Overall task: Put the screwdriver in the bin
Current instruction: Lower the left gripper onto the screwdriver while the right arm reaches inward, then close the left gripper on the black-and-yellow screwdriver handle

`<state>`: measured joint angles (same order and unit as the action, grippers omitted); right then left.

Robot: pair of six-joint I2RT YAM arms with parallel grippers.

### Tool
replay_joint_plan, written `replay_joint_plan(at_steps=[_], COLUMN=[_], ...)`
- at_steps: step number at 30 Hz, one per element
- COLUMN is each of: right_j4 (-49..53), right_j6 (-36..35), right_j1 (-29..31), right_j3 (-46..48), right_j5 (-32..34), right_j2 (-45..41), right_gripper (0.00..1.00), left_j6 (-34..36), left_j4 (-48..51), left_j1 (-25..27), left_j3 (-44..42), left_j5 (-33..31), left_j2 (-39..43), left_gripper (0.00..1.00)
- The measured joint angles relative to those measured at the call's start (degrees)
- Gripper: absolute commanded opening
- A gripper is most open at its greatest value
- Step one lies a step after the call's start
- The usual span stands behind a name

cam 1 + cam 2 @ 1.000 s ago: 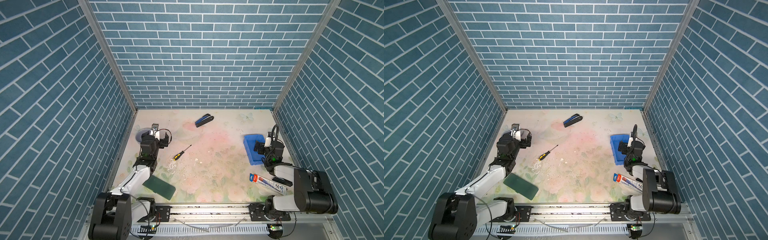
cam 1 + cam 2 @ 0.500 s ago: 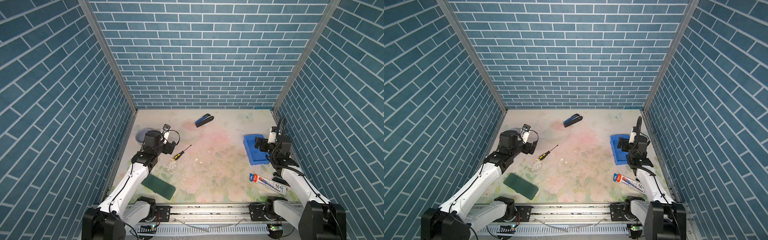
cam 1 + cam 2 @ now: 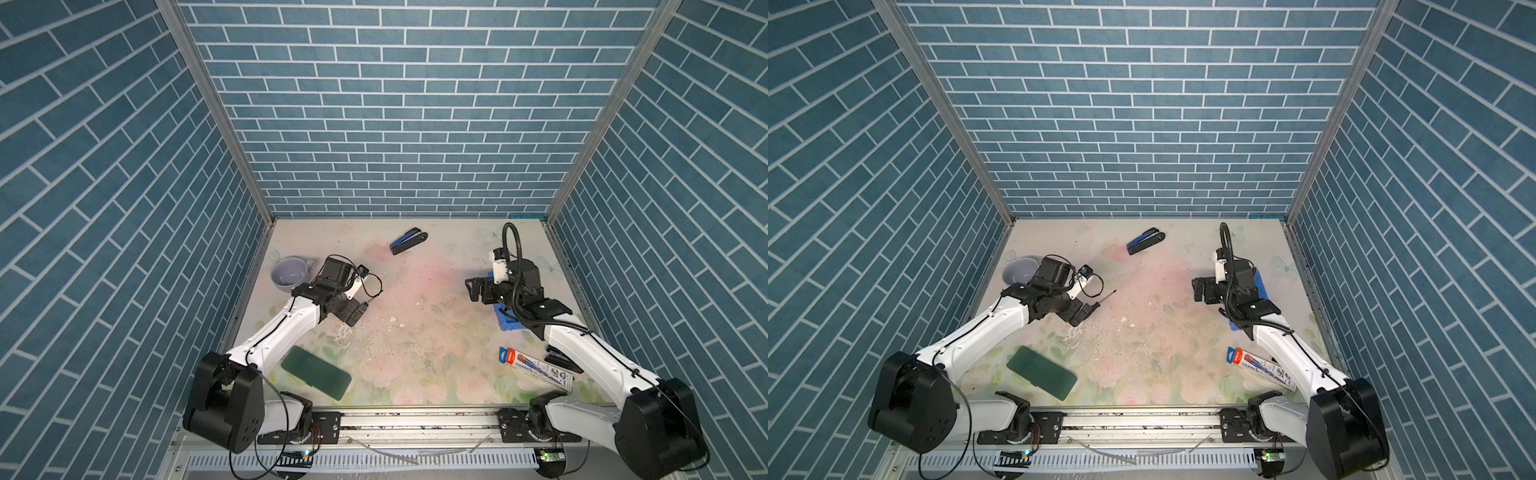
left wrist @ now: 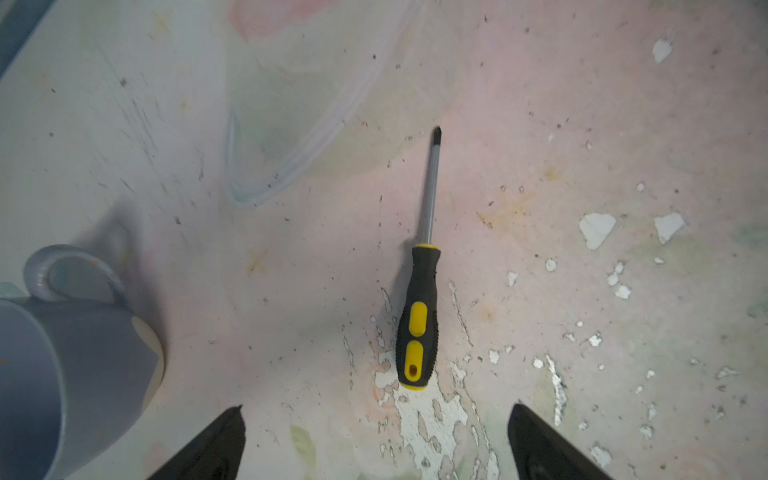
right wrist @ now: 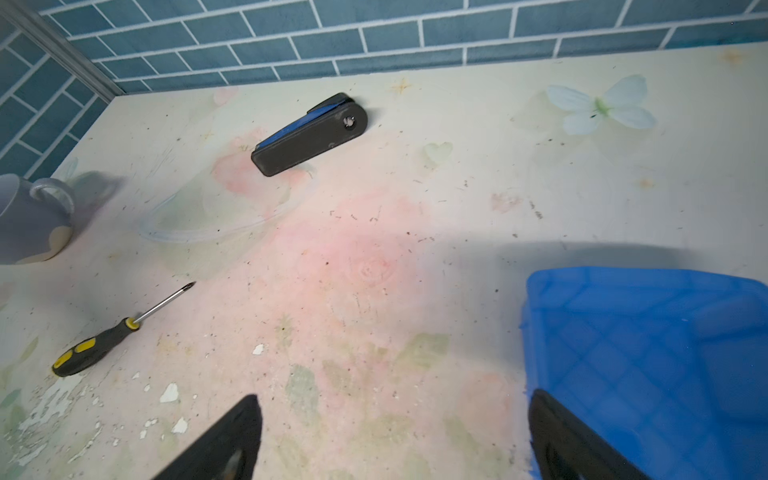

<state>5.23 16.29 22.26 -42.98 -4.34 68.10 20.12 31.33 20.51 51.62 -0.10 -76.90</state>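
My left gripper will next move down over the handle at its yellow-patched rear half [image 4: 416,337] and close, since the handle lies flat and points into the gap between my open fingers.
The screwdriver [image 4: 417,316] lies flat on the table, its black-and-yellow handle toward my left gripper [image 4: 376,409]. That gripper hovers open just behind the handle's end with nothing between its fingers. In a top view only the thin shaft [image 3: 1108,296] shows past the left gripper [image 3: 1086,313]. The bright blue bin [image 5: 648,353] stands on the right side, mostly hidden under the right arm in both top views [image 3: 509,322]. My right gripper [image 5: 395,399] is open and empty, above the table by the bin's left wall [image 3: 476,291].
A lavender cup [image 3: 291,272] stands left of the left wrist. A blue-and-black stapler-like tool [image 3: 408,241] lies near the back wall. A dark green flat case [image 3: 316,378] and a printed package [image 3: 536,370] lie near the front edge.
Both arms have moved inward. The left gripper has swung right from over the cup to just behind the screwdriver's handle. The right gripper has moved left past the bin's edge. Both jaws stayed open.
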Motion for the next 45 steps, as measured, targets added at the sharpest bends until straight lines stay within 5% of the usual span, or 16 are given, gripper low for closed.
replay_joint_plan(at_steps=[12, 17, 25, 45], right_j4=[-0.24, -1.20, -3.34, -4.63], right_j6=[6.45, 6.34, 4.83, 4.90], right_j1=[10.16, 12.35, 13.38, 13.49], right_j3=[-5.31, -5.31, -5.64, -5.86], right_j5=[2.75, 1.57, -3.69, -6.64], right_j2=[10.82, 12.00, 13.00, 14.23], right_gripper=[0.99, 0.99, 0.99, 0.99], left_j6=[1.22, 2.38, 2.86, 1.99], left_j4=[6.23, 7.96, 8.72, 6.80], left_j1=[0.17, 0.39, 0.48, 1.86], left_j3=[5.11, 7.08, 8.04, 8.68], left_j5=[-0.04, -0.74, -1.77, -1.73], left_j2=[-11.45, -16.63, -20.76, -23.41], left_gripper=[0.92, 0.81, 0.58, 0.30])
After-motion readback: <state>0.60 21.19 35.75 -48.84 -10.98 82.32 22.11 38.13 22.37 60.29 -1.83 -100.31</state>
